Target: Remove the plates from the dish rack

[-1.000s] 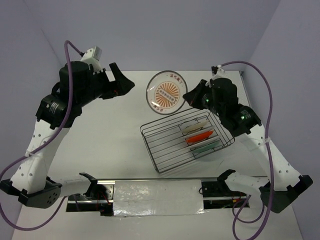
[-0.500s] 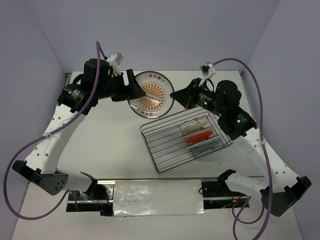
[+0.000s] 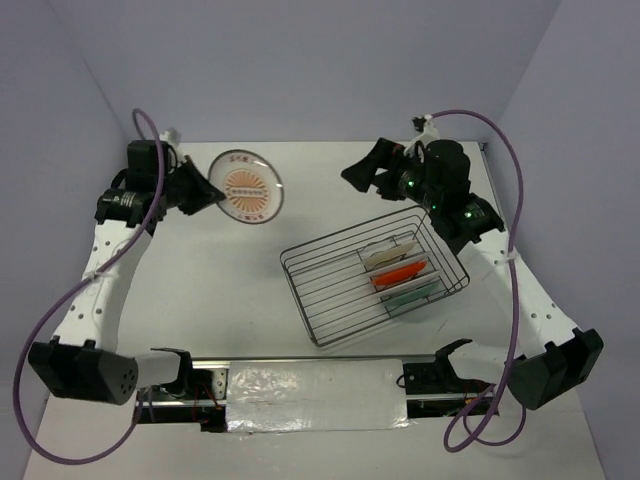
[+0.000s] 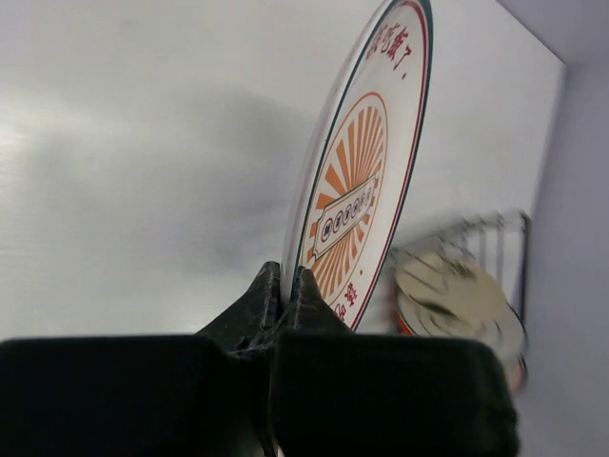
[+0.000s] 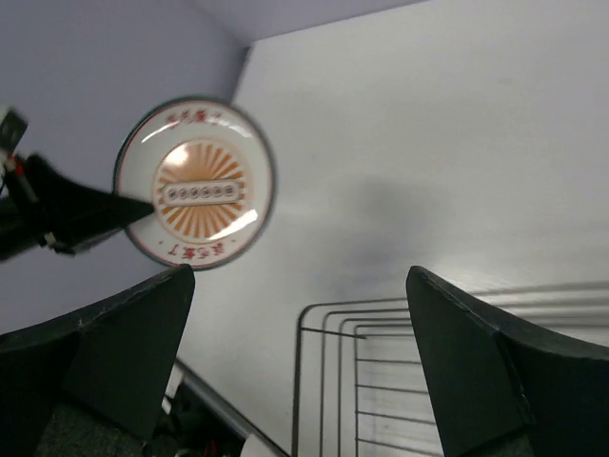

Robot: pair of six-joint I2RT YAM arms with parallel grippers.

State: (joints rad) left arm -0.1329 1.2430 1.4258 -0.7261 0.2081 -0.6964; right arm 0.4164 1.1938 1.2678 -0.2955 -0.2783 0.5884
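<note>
My right gripper moves back and down next and turns its fingers onto the plate's white rim between the cream and orange plates, since that rim stands upright there.
A white plate with an orange sunburst motif (image 3: 247,186) hangs tilted above the table's far left, and my left gripper (image 3: 207,190) is shut on its rim. In the left wrist view both fingers (image 4: 285,281) pinch the plate's lower edge (image 4: 366,171). My right gripper (image 3: 364,176) stands wide open with nothing in it, above the table behind the dish rack (image 3: 335,290). Its wrist view shows the open jaws (image 5: 300,276) over the rack's corner (image 5: 381,381) and the held plate (image 5: 195,183) beyond. A cream plate (image 3: 390,250), an orange plate (image 3: 400,273) and a teal plate (image 3: 412,293) stand upright in the rack's right end.
The white table (image 3: 200,290) has purple walls on three sides. A black rail with a white panel (image 3: 315,395) runs along the near edge between the arm bases. The rack's left half holds nothing.
The sunburst plate passed from my right gripper to my left, which shut on its rim and carried it left. My right gripper opened and shifted slightly toward the far left.
</note>
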